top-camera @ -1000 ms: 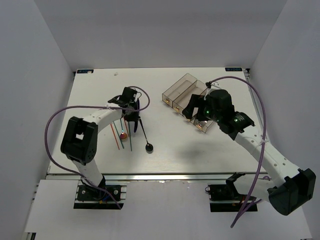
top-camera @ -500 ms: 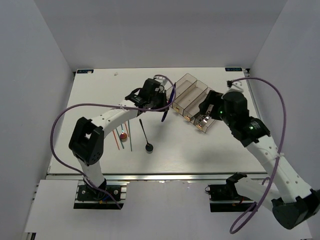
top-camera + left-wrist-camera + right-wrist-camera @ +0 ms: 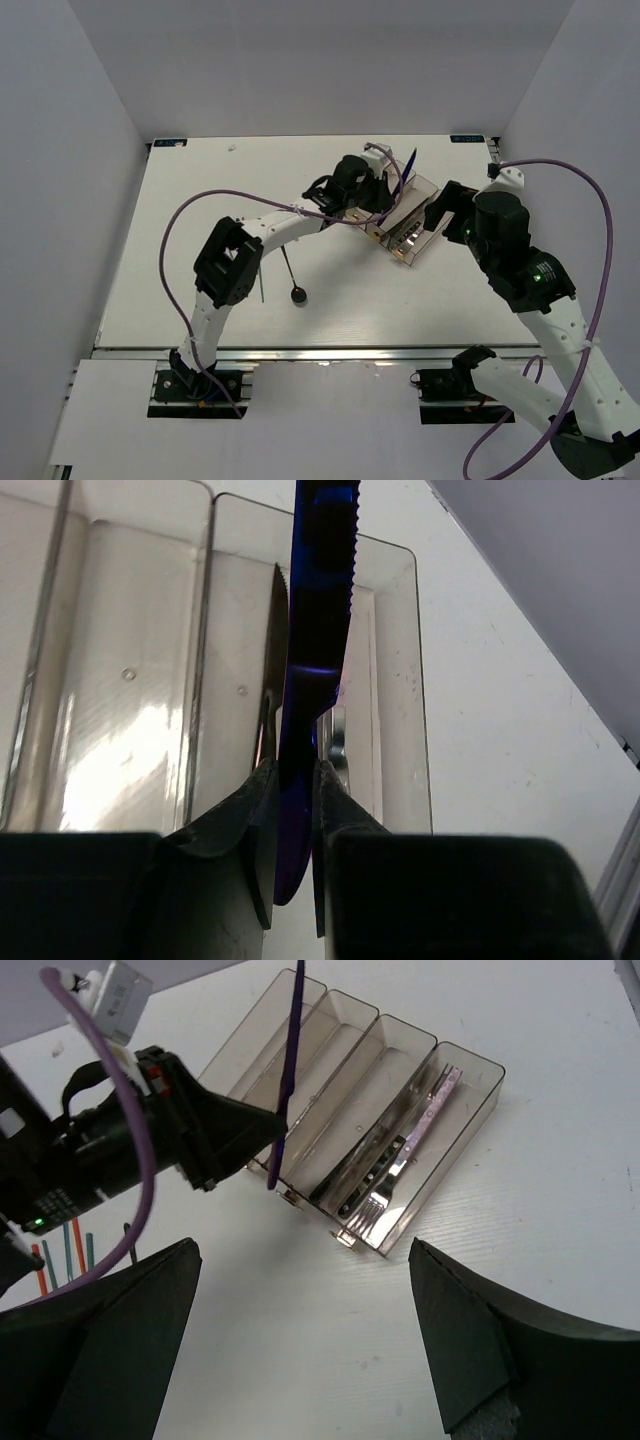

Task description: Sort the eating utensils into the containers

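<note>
My left gripper moves down next, shifting slightly toward the fork's bin, before it releases the dark-blue knife (image 3: 410,160) in the black knife's bin.
My left gripper (image 3: 383,193) is shut on a dark-blue knife (image 3: 410,160), blade pointing up and away, held above the containers (image 3: 402,250), four joined smoky-grey bins. In the left wrist view the knife (image 3: 320,600) stands between my fingers (image 3: 250,810) over a bin (image 3: 395,680). In the right wrist view the knife (image 3: 290,1050) hangs over the left bins (image 3: 250,1040). A silver fork (image 3: 415,1150) lies in the rightmost bin and a black knife (image 3: 365,1175) in the one beside it. My right gripper (image 3: 300,1250) is open and empty, just right of the bins.
A black spoon (image 3: 292,282) lies on the table left of centre. A green chopstick (image 3: 262,290) shows beside the left arm; orange and teal chopsticks (image 3: 62,1250) show at the left in the right wrist view. The left arm's purple cable (image 3: 120,1110) arcs close to the bins.
My left gripper has carried the dark-blue knife rightward from the table's middle to above the containers. My right arm has drawn back to the right, off the bins.
</note>
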### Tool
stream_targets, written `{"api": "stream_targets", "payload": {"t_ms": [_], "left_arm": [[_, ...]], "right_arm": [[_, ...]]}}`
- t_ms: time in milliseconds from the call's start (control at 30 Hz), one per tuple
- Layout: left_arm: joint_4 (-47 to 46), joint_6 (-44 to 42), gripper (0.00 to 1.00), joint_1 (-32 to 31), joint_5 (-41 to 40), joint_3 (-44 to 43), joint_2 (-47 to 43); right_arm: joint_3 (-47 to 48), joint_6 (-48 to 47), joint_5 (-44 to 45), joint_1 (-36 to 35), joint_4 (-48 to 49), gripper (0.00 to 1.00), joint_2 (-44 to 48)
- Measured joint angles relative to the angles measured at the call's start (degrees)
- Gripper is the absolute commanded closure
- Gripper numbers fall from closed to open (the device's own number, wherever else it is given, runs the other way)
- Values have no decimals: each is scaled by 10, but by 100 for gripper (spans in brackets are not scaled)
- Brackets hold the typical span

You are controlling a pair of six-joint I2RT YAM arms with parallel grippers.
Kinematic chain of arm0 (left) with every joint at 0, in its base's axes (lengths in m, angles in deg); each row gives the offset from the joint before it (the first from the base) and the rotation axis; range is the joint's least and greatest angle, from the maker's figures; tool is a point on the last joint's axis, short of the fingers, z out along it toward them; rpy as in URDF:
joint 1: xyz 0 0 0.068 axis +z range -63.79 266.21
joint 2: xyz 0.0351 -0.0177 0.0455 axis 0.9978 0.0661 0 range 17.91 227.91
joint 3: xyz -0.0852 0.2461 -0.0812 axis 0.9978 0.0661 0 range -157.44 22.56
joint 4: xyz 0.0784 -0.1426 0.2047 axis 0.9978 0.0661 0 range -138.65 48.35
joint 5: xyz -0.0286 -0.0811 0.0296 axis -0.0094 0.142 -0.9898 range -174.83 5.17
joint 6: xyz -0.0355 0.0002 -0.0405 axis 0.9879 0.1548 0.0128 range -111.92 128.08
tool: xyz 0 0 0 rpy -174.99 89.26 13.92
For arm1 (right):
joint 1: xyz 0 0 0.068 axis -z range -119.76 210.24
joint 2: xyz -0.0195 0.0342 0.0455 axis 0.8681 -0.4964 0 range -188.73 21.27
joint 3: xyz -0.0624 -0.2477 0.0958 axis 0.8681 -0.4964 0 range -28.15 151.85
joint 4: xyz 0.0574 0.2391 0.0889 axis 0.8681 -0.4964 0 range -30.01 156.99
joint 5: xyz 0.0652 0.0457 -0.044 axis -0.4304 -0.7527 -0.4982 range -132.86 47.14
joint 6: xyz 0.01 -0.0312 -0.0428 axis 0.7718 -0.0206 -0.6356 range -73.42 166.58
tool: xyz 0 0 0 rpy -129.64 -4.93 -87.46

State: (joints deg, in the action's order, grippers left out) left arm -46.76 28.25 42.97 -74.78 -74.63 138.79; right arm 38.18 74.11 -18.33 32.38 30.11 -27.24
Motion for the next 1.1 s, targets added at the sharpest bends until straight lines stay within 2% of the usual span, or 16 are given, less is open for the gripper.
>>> {"api": "stream_targets", "payload": {"t_ms": [233,367,433,467,500,600,633,667,700,733,833,967,1100], "left_arm": [[-46,-15,100,-9,22,-101,121],[-61,-17,100,-7,26,-98,137],[-80,-19,91,-7,24,-80,134],[-87,-20,84,-7,24,-69,132],[-90,-20,69,-7,24,-60,129],[-99,-21,49,-7,26,-44,126],[-102,-18,37,-7,27,-43,125],[-104,-17,32,-8,28,-42,122],[-108,-14,14,-8,27,-40,116],[-110,-15,2,-8,26,-36,108],[-110,-4,2,-8,8,-15,62],[-76,3,2,-9,-88,24,-43],[28,49,2,-7,-301,78,-197]], "right_arm": [[0,-20,0,0,-18,11,5],[0,-29,0,0,-22,10,7],[0,-31,0,0,-22,11,9],[0,-33,0,0,-22,11,10],[0,-34,-1,0,-22,11,10],[0,-36,-3,0,-22,11,10],[0,-36,-3,0,-22,11,9],[-1,-37,-4,0,-22,11,8],[-1,-37,-5,0,-21,11,6],[-1,-37,-6,0,-21,11,4],[-1,-39,-16,0,-19,11,-2],[-1,-40,-46,0,2,11,-4],[-1,-38,-112,-3,44,11,-60]]}}
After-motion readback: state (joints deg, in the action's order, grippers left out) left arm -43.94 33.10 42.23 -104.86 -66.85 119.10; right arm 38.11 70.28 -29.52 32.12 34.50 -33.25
